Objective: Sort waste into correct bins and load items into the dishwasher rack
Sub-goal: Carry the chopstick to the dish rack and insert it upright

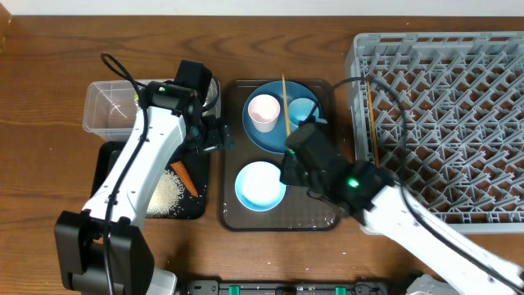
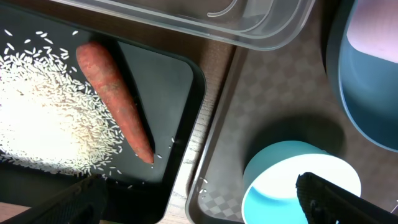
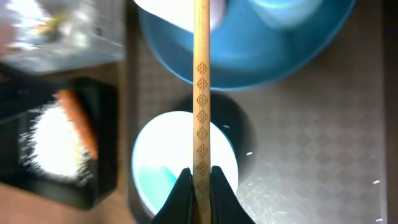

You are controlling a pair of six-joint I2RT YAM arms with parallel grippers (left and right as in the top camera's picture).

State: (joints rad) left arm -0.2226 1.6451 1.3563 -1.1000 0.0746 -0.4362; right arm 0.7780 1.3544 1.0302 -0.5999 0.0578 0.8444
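The chopstick in my right gripper should go to the right in the overhead view next, and then down. My gripper will release it along the rack's edge by the tray (image 1: 372, 123), where another chopstick lies.
My right gripper (image 3: 201, 180) is shut on one wooden chopstick (image 3: 201, 81) and holds it above the white-and-pale-blue bowl (image 3: 180, 155); the stick (image 1: 285, 102) reaches over the blue plate (image 1: 282, 135). The pink cup (image 1: 264, 111) and light blue cup (image 1: 304, 108) stand on the plate. A second chopstick (image 1: 370, 123) lies at the grey rack's (image 1: 442, 123) left edge. My left gripper (image 2: 205, 202) is open and empty, between the black tub (image 2: 180, 81) and the bowl (image 2: 292, 174). The carrot (image 2: 115, 99) and rice (image 2: 43, 118) lie in the black tub.
The plate and bowl sit on a brown tray (image 1: 323, 209) in the middle. The clear tub (image 1: 106, 106) stands behind the black tub; something silvery (image 1: 211, 92) shows at its right end, partly hidden by my left arm. No tissue can be made out.
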